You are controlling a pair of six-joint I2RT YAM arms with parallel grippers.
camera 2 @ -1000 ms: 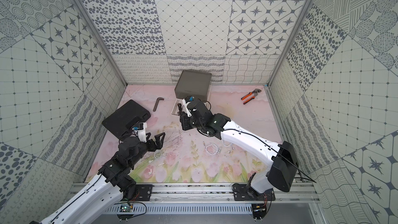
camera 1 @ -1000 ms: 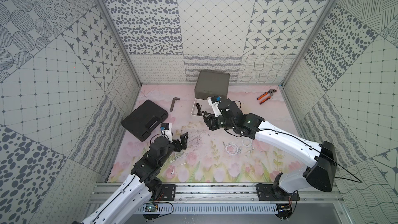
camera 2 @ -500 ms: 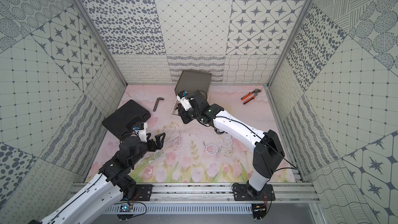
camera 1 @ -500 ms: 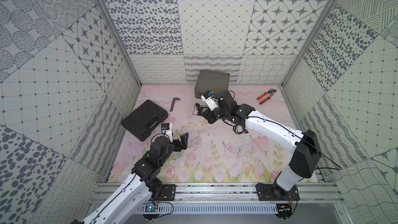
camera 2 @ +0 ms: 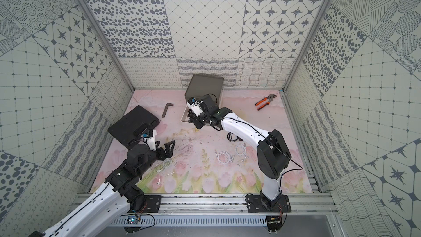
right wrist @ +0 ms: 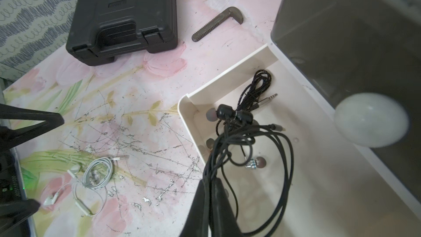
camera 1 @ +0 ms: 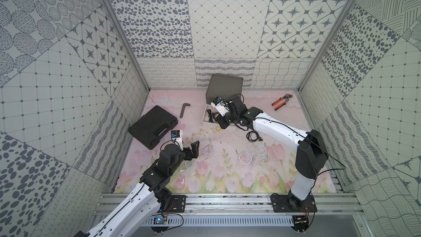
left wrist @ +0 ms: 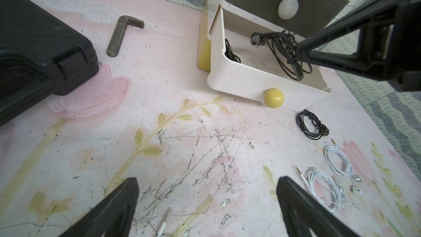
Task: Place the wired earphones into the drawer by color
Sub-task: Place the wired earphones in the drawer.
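My right gripper descends slightly outward past the white drawer's front side next. It then frees the black earphones' cable onto the drawer's bottom, which lies below it and already holds black earphones.
The drawer (camera 1: 224,86) stands at the back, its white tier (left wrist: 239,80) pulled out. My right gripper (right wrist: 210,180) hovers over that tier's front corner, shut on the cable of black wired earphones (right wrist: 250,133), which dangle into the tier. Another black bundle (right wrist: 259,87) lies inside. On the mat lie one black bundle (camera 1: 252,135) and two white ones (camera 1: 245,157) (camera 1: 260,149). My left gripper (left wrist: 207,185) hangs open and empty over the mat, with a third white set (right wrist: 98,174) close beside it.
A black plastic case (camera 1: 152,128) lies at the left, an L-shaped metal piece (camera 1: 184,109) behind it. Orange-handled pliers (camera 1: 281,102) lie at the back right. The yellow knob (left wrist: 273,98) pokes out from the front of the open white tier.
My right gripper has lowered the black earphones toward the open white tier. The left arm has stayed still.
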